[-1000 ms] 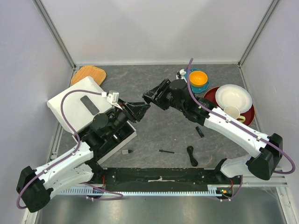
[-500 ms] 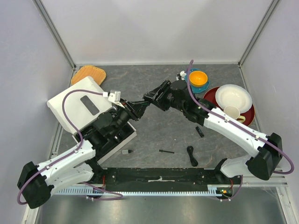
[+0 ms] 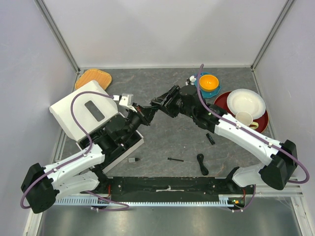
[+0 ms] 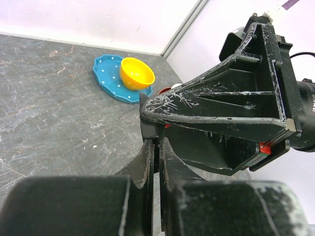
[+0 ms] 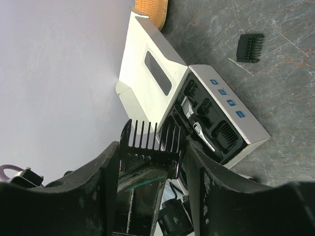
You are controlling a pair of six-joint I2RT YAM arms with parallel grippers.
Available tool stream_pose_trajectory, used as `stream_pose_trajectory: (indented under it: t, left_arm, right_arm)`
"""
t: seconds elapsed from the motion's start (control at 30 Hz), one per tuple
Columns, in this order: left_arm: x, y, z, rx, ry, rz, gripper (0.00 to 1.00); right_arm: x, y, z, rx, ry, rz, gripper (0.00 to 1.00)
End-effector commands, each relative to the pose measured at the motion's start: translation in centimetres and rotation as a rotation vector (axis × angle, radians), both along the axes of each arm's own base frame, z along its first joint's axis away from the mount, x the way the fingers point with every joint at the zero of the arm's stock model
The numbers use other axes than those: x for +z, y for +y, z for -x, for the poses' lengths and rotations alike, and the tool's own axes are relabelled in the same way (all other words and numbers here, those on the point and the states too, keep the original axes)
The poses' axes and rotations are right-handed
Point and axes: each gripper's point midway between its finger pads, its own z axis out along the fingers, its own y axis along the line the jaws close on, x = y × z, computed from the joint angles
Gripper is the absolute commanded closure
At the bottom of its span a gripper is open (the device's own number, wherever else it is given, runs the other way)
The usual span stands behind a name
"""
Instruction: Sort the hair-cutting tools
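The tray slot point(image 3: 130, 137) beside the clipper is empty, so my left gripper will next go left in the top view, tip down and lower to release the guard there.
A black comb guard point(image 5: 150, 143) hangs in mid-air between both arms, teeth pointing away from the right wrist camera. My right gripper point(image 5: 152, 146) is shut across its width. My left gripper point(image 4: 156, 142) is shut on the guard's thin edge point(image 4: 149, 129), nose to nose with the right gripper point(image 3: 158, 102) above the table's middle. The white box point(image 3: 78, 110) lies open at the left, and the silver-and-black clipper point(image 5: 196, 117) rests in its black tray. Another comb guard point(image 5: 250, 47) lies on the table. A thin brush point(image 3: 175, 160), a cable point(image 3: 202, 163) and a small bit point(image 3: 133, 160) lie near the front.
A yellow bowl on a blue plate point(image 3: 208, 81) stands at the back right. Beside it a red plate point(image 3: 261, 123) carries a white bowl and a cup. A wicker piece point(image 3: 93, 77) lies behind the box. A small black piece point(image 3: 210, 138) rests under the right forearm.
My left gripper moved up and right to the right gripper and closed on the comb guard's edge. The right arm stayed almost still, holding the guard.
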Motion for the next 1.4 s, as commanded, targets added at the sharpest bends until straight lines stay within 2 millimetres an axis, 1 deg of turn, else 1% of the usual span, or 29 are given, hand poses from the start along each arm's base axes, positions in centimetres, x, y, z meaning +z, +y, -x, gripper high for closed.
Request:
stream_pose_trajectory:
  t: [0.0, 0.03, 0.1, 0.13, 0.17, 0.2, 0.23, 0.27, 0.3, 0.33, 0.37, 0.4, 0.43, 0.47, 0.5, 0.53, 0.57, 0.6, 0.63, 0.67, 0.7, 0.77, 0.8, 0.83, 0.87, 0.93, 1.1, 1.23, 1.37]
  left_arm:
    - [2.3, 1.1, -0.6, 0.073, -0.047, 0.021, 0.98]
    - [2.2, 1.3, -0.7, 0.082, -0.037, 0.018, 0.98]
    - [1.4, 1.6, -0.9, 0.101, 0.011, -0.017, 0.98]
    - [1.3, 1.7, -0.9, 0.107, 0.028, -0.026, 0.98]
    - [0.1, 1.8, -0.9, 0.111, 0.068, -0.061, 0.98]
    - [-0.3, 2.0, -0.7, 0.115, 0.095, -0.070, 0.98]
    - [-0.3, 2.2, -0.8, 0.123, 0.111, -0.075, 0.98]
    - [-1.8, 2.6, -0.6, 0.133, 0.172, -0.107, 0.98]
    - [-2.6, 2.8, -0.7, 0.141, 0.207, -0.122, 0.98]
    - [-2.7, 3.3, -1.2, 0.162, 0.235, -0.124, 0.98]
    - [-3.4, 3.3, -1.1, 0.147, 0.281, -0.122, 0.98]
    - [-5.1, 3.8, -1.1, 0.148, 0.347, -0.161, 0.98]
    - [-5.6, 4.8, -1.7, 0.173, 0.388, -0.159, 0.98]
    - [-6.4, 4.7, -1.4, 0.140, 0.443, -0.149, 0.98]
    - [-7.6, 5.4, -1.2, 0.145, 0.502, -0.162, 0.98]
    - [-8.6, 6.7, -1.8, 0.173, 0.546, -0.154, 0.98]
    - [-9.1, 6.7, -1.5, 0.137, 0.589, -0.135, 0.98]
    - [-9.8, 8.0, -1.8, 0.165, 0.627, -0.128, 0.98]
    - [-10.3, 8.4, -1.6, 0.159, 0.650, -0.123, 0.98]
    - [-10.6, 8.6, -1.6, 0.155, 0.666, -0.124, 0.98]
    - [-10.8, 8.8, -1.4, 0.147, 0.684, -0.121, 0.98]
    - [-11.6, 10.0, -1.3, 0.177, 0.726, -0.127, 0.98]
    - [-11.8, 10.3, -1.3, 0.181, 0.738, -0.127, 0.98]
    - [-12.4, 11.3, -1.4, 0.208, 0.759, -0.123, 0.98]
    - [-12.6, 11.5, -1.4, 0.204, 0.773, -0.115, 0.98]
    - [-13.4, 12.7, -1.7, 0.225, 0.803, -0.090, 0.98]
    - [-13.6, 14.0, -1.5, 0.254, 0.808, -0.077, 0.98]
    - [-14.8, 15.4, -1.3, 0.291, 0.848, -0.099, 0.98]
    - [-15.5, 15.4, -0.7, 0.258, 0.876, -0.095, 0.98]
  right_arm:
    - [1.3, -0.4, -0.1, -0.011, -0.027, -0.048, 0.63]
    - [1.1, -0.5, -0.1, -0.012, -0.027, -0.039, 0.51]
    - [0.8, -1.0, -0.4, -0.020, -0.040, -0.019, 0.37]
    - [0.6, -1.3, -0.5, -0.027, -0.042, -0.010, 0.27]
    - [0.0, -1.6, -0.6, -0.031, -0.039, 0.003, 0.24]
    - [0.0, -2.2, -0.9, -0.037, -0.054, 0.017, 0.20]
    - [-0.4, -2.5, -1.0, -0.039, -0.054, 0.028, 0.19]
    - [-0.9, -2.7, -0.9, -0.028, -0.048, 0.036, 0.18]
    - [-1.3, -3.5, -1.5, -0.039, -0.043, 0.043, 0.14]
    - [-1.8, -3.9, -1.7, -0.035, -0.039, 0.058, 0.12]
    - [-3.0, -4.3, -1.5, -0.024, -0.017, 0.069, 0.11]
    - [-3.5, -5.1, -2.0, -0.041, -0.017, 0.080, 0.10]
    - [-4.2, -5.5, -2.1, -0.036, -0.026, 0.111, 0.10]
    - [-5.1, -5.5, -1.7, -0.005, -0.019, 0.129, 0.10]
    - [-5.9, -5.5, -1.6, 0.014, -0.022, 0.160, 0.10]
    - [-6.9, -5.8, -1.5, 0.045, -0.037, 0.215, 0.11]
    - [-8.2, -6.0, -1.1, 0.067, -0.026, 0.256, 0.12]
    - [-9.7, -5.9, -0.9, 0.102, -0.011, 0.291, 0.14]
    - [-11.2, -6.0, -0.4, 0.136, 0.009, 0.332, 0.15]
    - [-12.8, -6.4, 0.0, 0.177, 0.021, 0.392, 0.17]
    - [-15.0, -6.7, 0.4, 0.202, 0.071, 0.444, 0.20]
    - [-18.0, -7.5, 1.6, 0.244, 0.131, 0.509, 0.23]
    - [-19.2, -7.7, 1.9, 0.254, 0.153, 0.529, 0.25]
    - [-20.0, -7.9, 2.1, 0.259, 0.159, 0.541, 0.26]
    - [-21.4, -8.3, 2.7, 0.268, 0.188, 0.562, 0.27]
    - [-22.5, -8.7, 3.0, 0.279, 0.207, 0.583, 0.30]
    - [-25.5, -9.5, 4.0, 0.298, 0.275, 0.641, 0.31]
    - [-26.8, -9.8, 4.2, 0.304, 0.308, 0.664, 0.31]
    - [-27.4, -9.9, 4.2, 0.307, 0.324, 0.673, 0.32]
